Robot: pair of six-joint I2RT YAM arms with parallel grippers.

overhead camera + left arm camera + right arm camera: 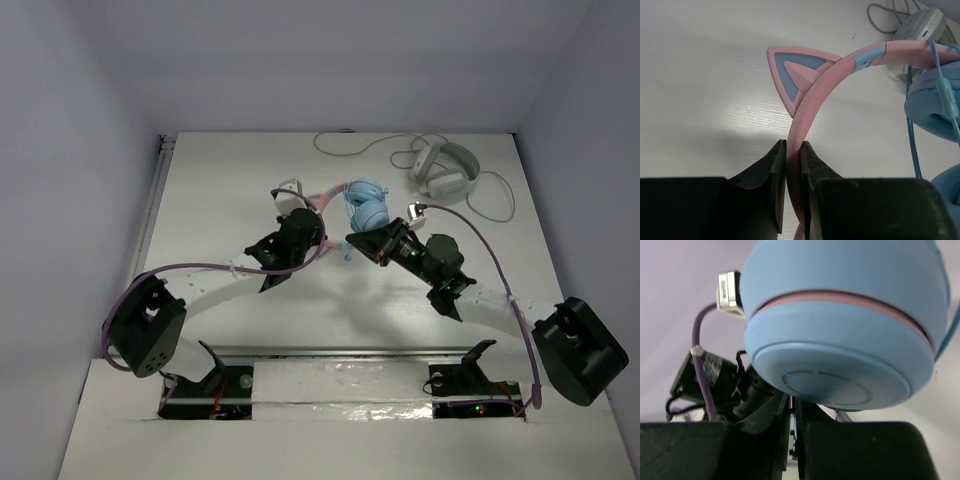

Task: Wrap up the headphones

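Next, my left gripper lowers and draws back a little, bringing the headband [812, 100] down onto the table, because the headphones [366, 206] are held above it.
The headphones [366, 206] are held above the table's middle, with light-blue earcups [845, 325] and a pink headband [812, 100] that bears a cat ear [792, 75]. My left gripper [793, 150] is shut on the headband just below the cat ear; in the top view the gripper [316, 214] sits left of the earcups. My right gripper [792, 410] is right under one earcup, its jaws almost together on a sliver of the thin light-blue cable [912, 145]; in the top view this gripper [353, 243] is just below the earcups.
White-grey headphones [445, 170] with a pale cable [495, 205] lie at the back right of the table, also showing in the left wrist view [925, 25]. The left arm's wrist and purple lead [705, 375] are close beside my right gripper.
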